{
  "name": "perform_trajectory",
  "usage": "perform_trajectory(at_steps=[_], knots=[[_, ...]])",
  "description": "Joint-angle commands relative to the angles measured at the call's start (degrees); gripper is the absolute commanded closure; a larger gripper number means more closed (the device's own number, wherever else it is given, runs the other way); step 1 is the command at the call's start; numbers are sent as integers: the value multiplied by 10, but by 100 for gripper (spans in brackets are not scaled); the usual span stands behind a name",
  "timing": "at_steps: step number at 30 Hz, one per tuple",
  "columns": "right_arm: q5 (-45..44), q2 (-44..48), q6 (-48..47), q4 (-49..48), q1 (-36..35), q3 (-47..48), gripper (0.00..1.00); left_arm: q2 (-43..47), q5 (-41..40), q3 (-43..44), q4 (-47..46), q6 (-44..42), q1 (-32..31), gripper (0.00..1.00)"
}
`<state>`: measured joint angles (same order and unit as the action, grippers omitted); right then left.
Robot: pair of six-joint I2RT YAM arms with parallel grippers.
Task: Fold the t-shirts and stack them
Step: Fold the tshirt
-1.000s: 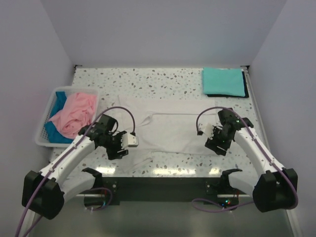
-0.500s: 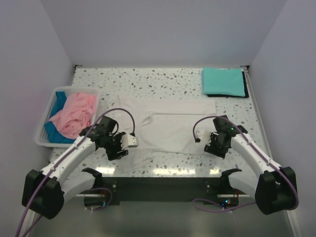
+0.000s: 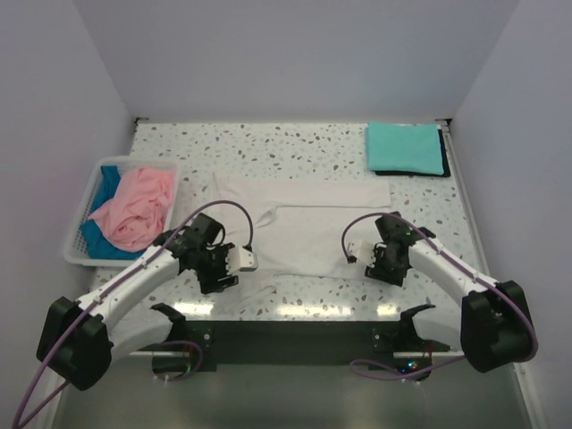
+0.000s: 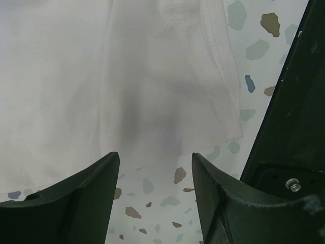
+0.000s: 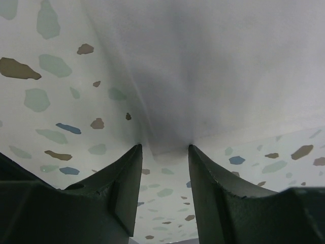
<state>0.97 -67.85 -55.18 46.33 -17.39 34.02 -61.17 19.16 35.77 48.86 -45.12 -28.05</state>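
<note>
The white t-shirt's near corner (image 4: 235, 134) is outside the open fingers, so my left gripper will next move back toward the black base bar and down onto that corner.
A white t-shirt (image 3: 308, 228) lies spread flat in the middle of the table. My left gripper (image 3: 228, 268) is open and empty, low over its near left hem (image 4: 127, 76); bare table shows between my fingers (image 4: 86, 203). My right gripper (image 3: 375, 264) is open at the shirt's near right corner (image 5: 218, 66), and the cloth edge lies between my fingertips (image 5: 129, 168). A folded teal t-shirt (image 3: 405, 147) lies at the back right. A pink t-shirt (image 3: 138, 206) and a blue t-shirt (image 3: 107, 179) lie bunched in the basket.
The white lattice basket (image 3: 76, 255) stands at the left edge of the table. A dark layer (image 3: 444, 161) shows under the teal shirt's right edge. The black base bar (image 3: 295, 326) runs along the near edge, and it shows at the right of the left wrist view (image 4: 289, 127).
My right gripper has moved left and nearer, down to the white shirt's near right corner. My left gripper has shifted slightly right along the near hem. The shirt lies as before.
</note>
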Motion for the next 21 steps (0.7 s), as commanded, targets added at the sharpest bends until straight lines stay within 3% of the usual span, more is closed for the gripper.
perform_trajectory(at_steps=[1, 6, 14, 21], knots=[[-9, -5, -13, -20, -5, -22, 55, 2, -19, 8, -16, 23, -26, 36], [-19, -17, -22, -41, -8, -34, 59, -18, -51, 8, -24, 49, -87, 36], [-22, -36, -20, -32, -7, -10, 98, -44, -100, 7, -8, 47, -182, 34], [-12, -39, -19, -11, -8, 19, 100, -74, -104, 4, -3, 44, -242, 33]])
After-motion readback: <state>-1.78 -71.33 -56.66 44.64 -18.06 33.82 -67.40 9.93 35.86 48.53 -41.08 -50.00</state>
